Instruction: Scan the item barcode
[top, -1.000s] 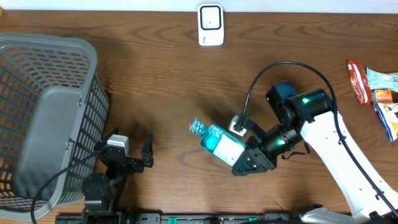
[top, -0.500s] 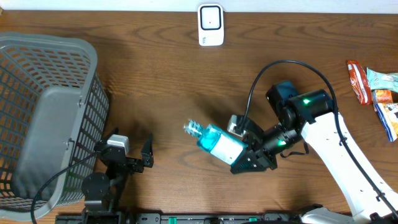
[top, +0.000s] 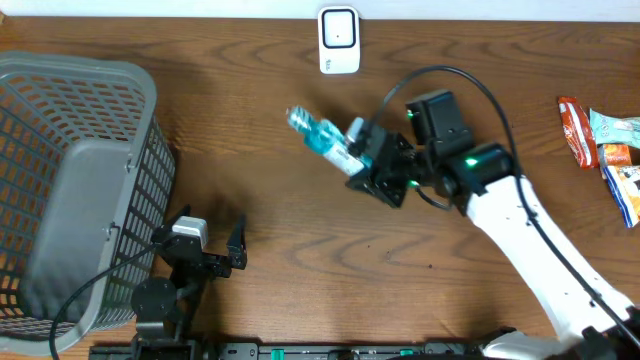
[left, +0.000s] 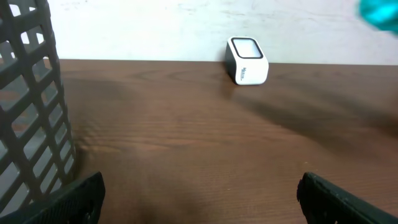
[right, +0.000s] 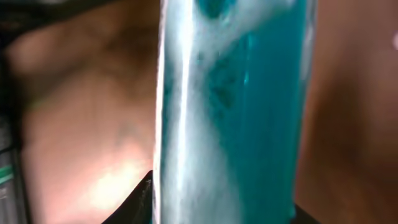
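Observation:
The bottle will go outward to the scanner next in my right gripper, then down onto the tabletop (top: 549, 110) beside the red packet. My right gripper will let go of it there, because its turn at the scanner will be over by then.
A clear bottle of teal liquid (top: 322, 137) hangs above the table, gripped by my right gripper (top: 362, 157), which is shut on its body; its cap points up-left. In the right wrist view the bottle (right: 233, 112) fills the frame between the dark fingers (right: 142, 202). The white barcode scanner (top: 339, 40) stands at the far edge, also seen as the scanner (left: 247, 60) in the left wrist view. No barcode shows on the bottle. My left gripper (top: 215, 250) hangs above the table near the front edge, open and empty, its fingers (left: 78, 199) spread wide.
A grey mesh basket (top: 70, 190) takes up the left side, its wall (left: 28, 99) close beside my left gripper. Several snack packets (top: 605, 145) lie at the right edge. A black cable loops over my right arm (top: 520, 230).
My right gripper has carried the bottle back and left toward the scanner, turning it. The left arm has not moved.

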